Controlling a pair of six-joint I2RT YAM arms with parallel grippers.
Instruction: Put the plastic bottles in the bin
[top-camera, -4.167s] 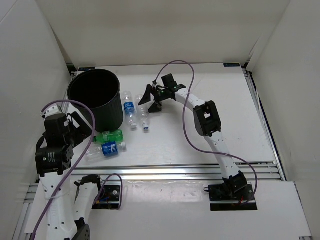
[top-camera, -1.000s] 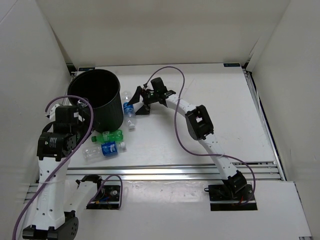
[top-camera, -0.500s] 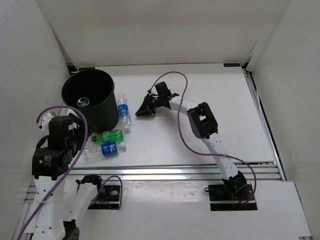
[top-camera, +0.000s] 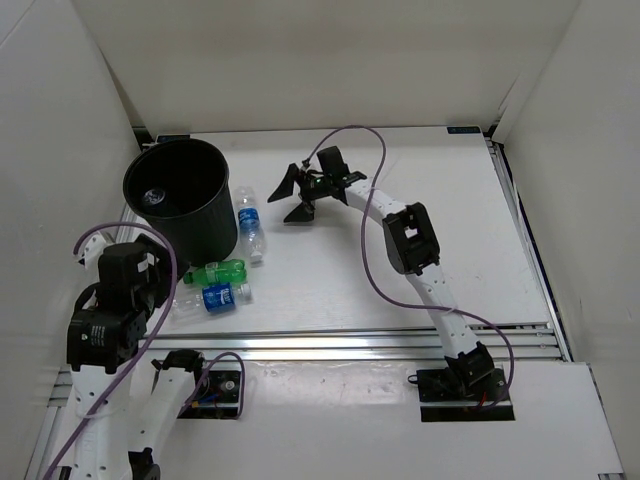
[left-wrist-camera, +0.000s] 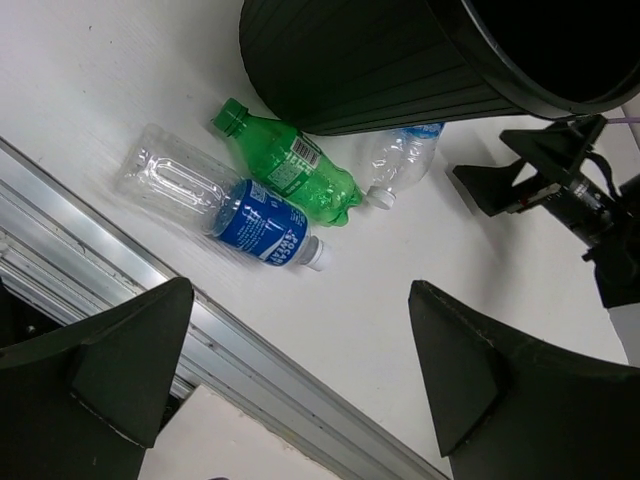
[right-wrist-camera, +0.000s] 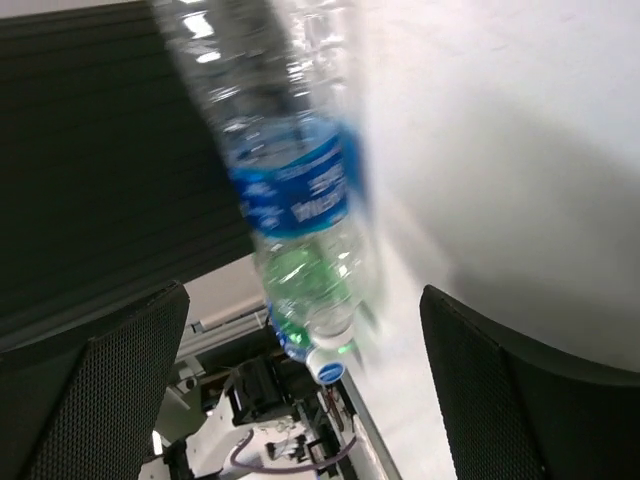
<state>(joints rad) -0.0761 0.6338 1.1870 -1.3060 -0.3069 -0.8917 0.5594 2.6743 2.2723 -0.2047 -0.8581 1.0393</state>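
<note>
I will next move my right gripper to the left in the top view and close it around the bottle's blue label beside the bin. Its open fingers are still short of the label.
The black bin (top-camera: 205, 225) stands at the back left, and one clear bottle (top-camera: 155, 197) lies inside it. A clear bottle with a blue label (top-camera: 248, 222) lies against the bin's right side. It fills the right wrist view (right-wrist-camera: 300, 190), blurred. The green bottle (top-camera: 215, 272) and another blue-labelled clear bottle (top-camera: 205, 299) lie in front of the bin. Both show in the left wrist view, the green one (left-wrist-camera: 290, 175) and the blue-labelled one (left-wrist-camera: 230, 210). My right gripper (top-camera: 300, 195) is open and empty, right of the bin. My left gripper (top-camera: 160, 275) is open and empty, near those two bottles.
White walls enclose the table on the left, back and right. An aluminium rail (top-camera: 350, 340) runs along the table's near edge, close under my left gripper (left-wrist-camera: 300, 295). The bin's ribbed side (right-wrist-camera: 110, 140) fills the left of the right wrist view.
A clear bottle has gone from the table into the bin. The bin has shifted left. My right gripper has drawn back to the right. My left arm has pulled back toward the near edge.
</note>
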